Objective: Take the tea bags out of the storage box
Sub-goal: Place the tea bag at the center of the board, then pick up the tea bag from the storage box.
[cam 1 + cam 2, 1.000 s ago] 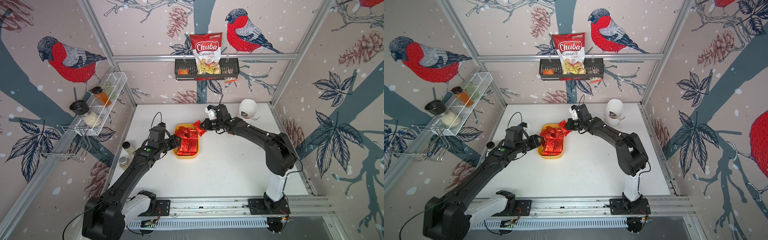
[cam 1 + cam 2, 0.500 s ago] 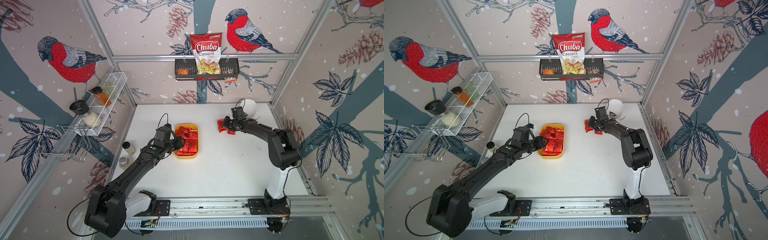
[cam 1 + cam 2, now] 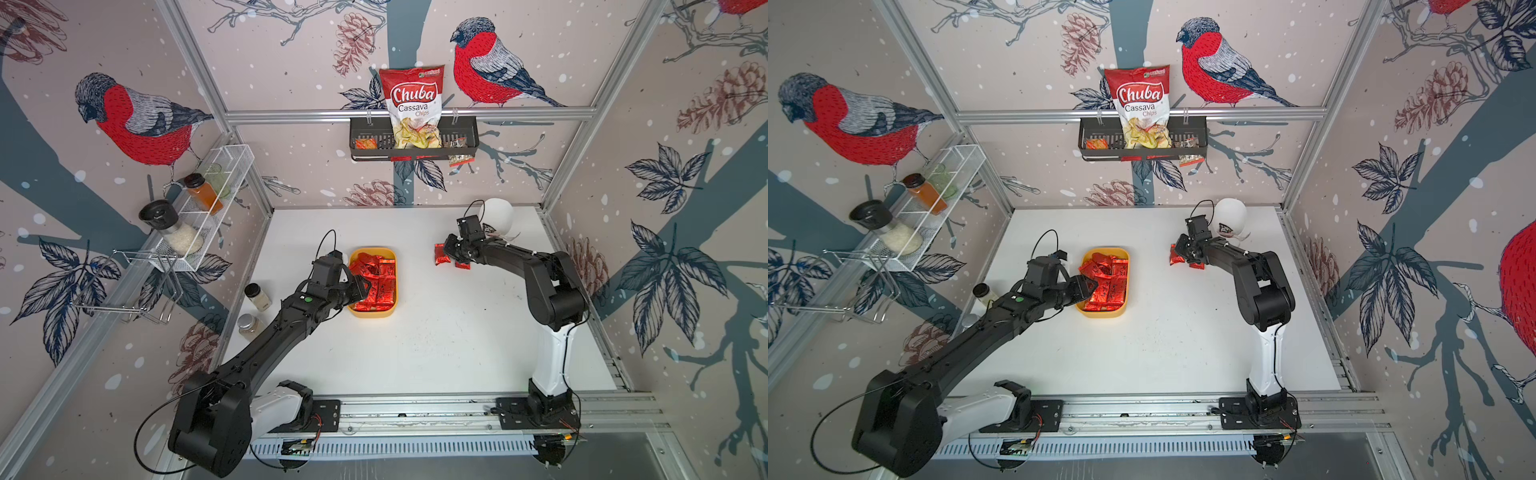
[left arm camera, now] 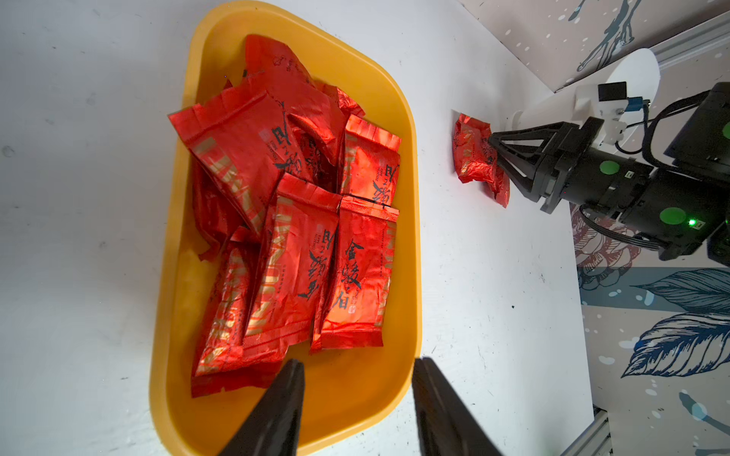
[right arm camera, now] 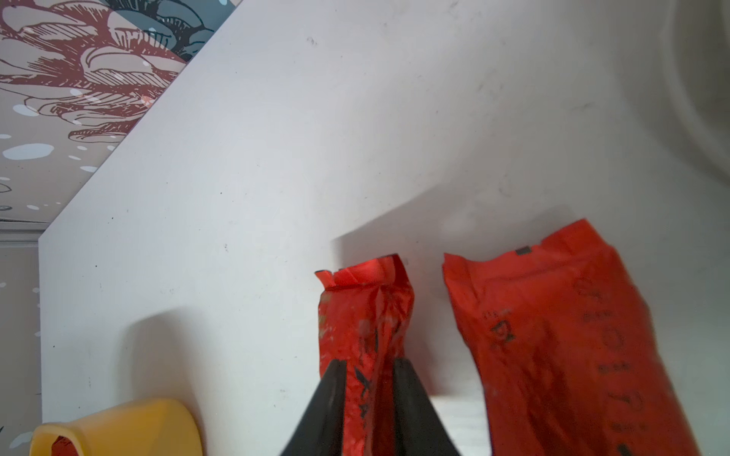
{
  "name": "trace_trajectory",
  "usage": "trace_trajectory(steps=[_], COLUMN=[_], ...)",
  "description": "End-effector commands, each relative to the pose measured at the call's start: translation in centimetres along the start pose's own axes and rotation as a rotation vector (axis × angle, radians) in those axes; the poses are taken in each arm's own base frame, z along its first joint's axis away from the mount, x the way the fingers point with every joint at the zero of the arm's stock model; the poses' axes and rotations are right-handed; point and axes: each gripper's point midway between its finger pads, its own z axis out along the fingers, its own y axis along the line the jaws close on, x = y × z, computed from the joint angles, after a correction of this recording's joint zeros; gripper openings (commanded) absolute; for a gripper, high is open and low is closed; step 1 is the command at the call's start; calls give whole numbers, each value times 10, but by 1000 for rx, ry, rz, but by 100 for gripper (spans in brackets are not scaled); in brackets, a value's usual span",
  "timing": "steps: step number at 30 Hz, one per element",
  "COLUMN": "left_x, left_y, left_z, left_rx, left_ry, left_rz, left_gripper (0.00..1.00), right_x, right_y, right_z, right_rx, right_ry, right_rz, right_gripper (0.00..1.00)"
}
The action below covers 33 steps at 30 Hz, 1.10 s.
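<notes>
My open left gripper needs to lower into the box (image 4: 411, 276), onto the middle tea bag's gold-printed long edge (image 4: 268, 264), and close, as the middle tea bag lies uncovered on its neighbours.
The mustard-yellow storage box (image 3: 374, 312) (image 3: 1100, 312) (image 4: 411, 276) sits left of the table's middle, with several red foil tea bags (image 3: 376, 282) (image 3: 1106, 282) (image 4: 300, 244) piled in it. My left gripper (image 3: 363, 286) (image 3: 1090, 286) (image 4: 357, 363) hovers open over the box's left side, holding nothing. One finger is above the tray floor, the other above the rim. Right of the box, two tea bags (image 3: 441, 254) (image 5: 553, 335) lie on the table. My right gripper (image 3: 448, 249) (image 3: 1179, 249) (image 5: 369, 361) is low there, its jaws slightly parted around a crumpled tea bag (image 5: 363, 308).
A white cup (image 3: 496, 216) stands just behind the right gripper. Two small jars (image 3: 257, 296) (image 3: 248, 325) stand at the table's left edge. A black basket (image 3: 361, 135) with the Chuba bag hangs on the back wall. A white wire rack (image 3: 208, 199) hangs on the left wall.
The right arm carried a tea bag from the box to the table's right side, and its jaws have parted. The left gripper moved in over the box's side.
</notes>
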Motion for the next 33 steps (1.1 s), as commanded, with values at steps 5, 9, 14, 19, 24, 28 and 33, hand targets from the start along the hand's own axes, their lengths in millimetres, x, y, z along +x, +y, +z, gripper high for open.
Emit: trace_trajectory(steps=[5, 9, 14, 19, 24, 28, 33], left_x=[-13, -23, -31, -27, -19, -18, -15], left_y=[1, 6, 10, 15, 25, 32, 41], left_z=[-10, -16, -12, 13, 39, 49, 60], left_rx=[-40, -94, -154, -173, -187, -211, -240], left_ry=[-58, -86, -73, 19, 84, 101, 127], left_rz=[35, 71, 139, 190, 200, 206, 216], left_gripper=[52, 53, 51, 42, 39, 39, 39], right_x=[-13, -14, -9, 25, 63, 82, 90], right_y=[22, 45, 72, 110, 122, 118, 112], right_z=[-21, -41, -67, -81, -89, -99, -112], right_rx=[19, 24, 30, -57, -110, -147, -171], right_ry=[-73, -116, -162, -115, -50, -16, -14], right_rz=[-78, -147, -243, -365, -423, -427, -425], right_gripper=[54, 63, 65, 64, 63, 62, 62])
